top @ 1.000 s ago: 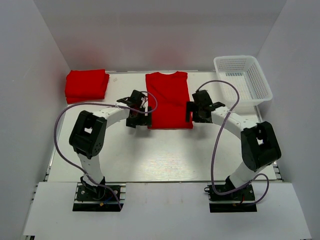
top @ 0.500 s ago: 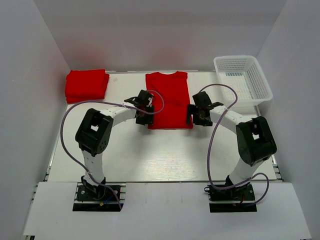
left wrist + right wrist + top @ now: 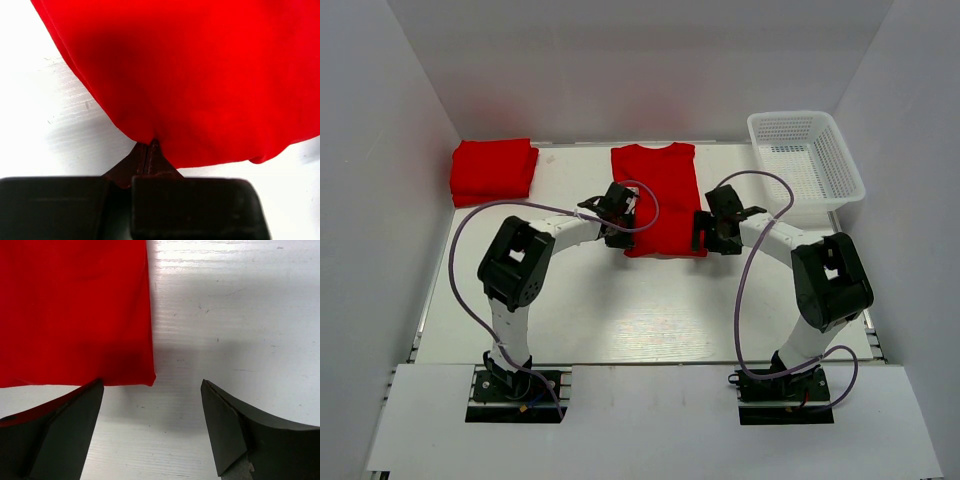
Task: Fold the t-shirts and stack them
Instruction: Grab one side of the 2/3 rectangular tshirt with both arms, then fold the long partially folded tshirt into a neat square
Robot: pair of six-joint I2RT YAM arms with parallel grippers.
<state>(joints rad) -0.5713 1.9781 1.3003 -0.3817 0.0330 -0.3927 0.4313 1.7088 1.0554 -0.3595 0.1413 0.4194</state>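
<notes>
My right gripper lowers straight down next and closes on the tip of the t-shirt's ungripped near corner (image 3: 703, 254) (image 3: 149, 379), which lies below, between its open fingers.
A red t-shirt (image 3: 660, 195), folded into a long strip, lies flat at the table's middle with its collar at the far end. My left gripper (image 3: 621, 233) is shut on its near left corner; in the left wrist view the cloth (image 3: 200, 75) is pinched between the closed jaws (image 3: 148, 146). At the near right corner my right gripper (image 3: 706, 236) stands open. In the right wrist view that corner of the t-shirt (image 3: 75, 310) lies midway between the open fingertips (image 3: 75, 415), on the table and not gripped. A stack of folded red t-shirts (image 3: 493, 170) sits at the far left.
A white mesh basket (image 3: 807, 160) stands at the far right, beyond the right arm. White walls close in the table on the left, right and back. Purple cables loop off both arms above the table.
My left gripper has slid right onto the shirt's near left corner and shut on it, drawing that corner in a little. The right gripper has edged closer to the near right corner.
</notes>
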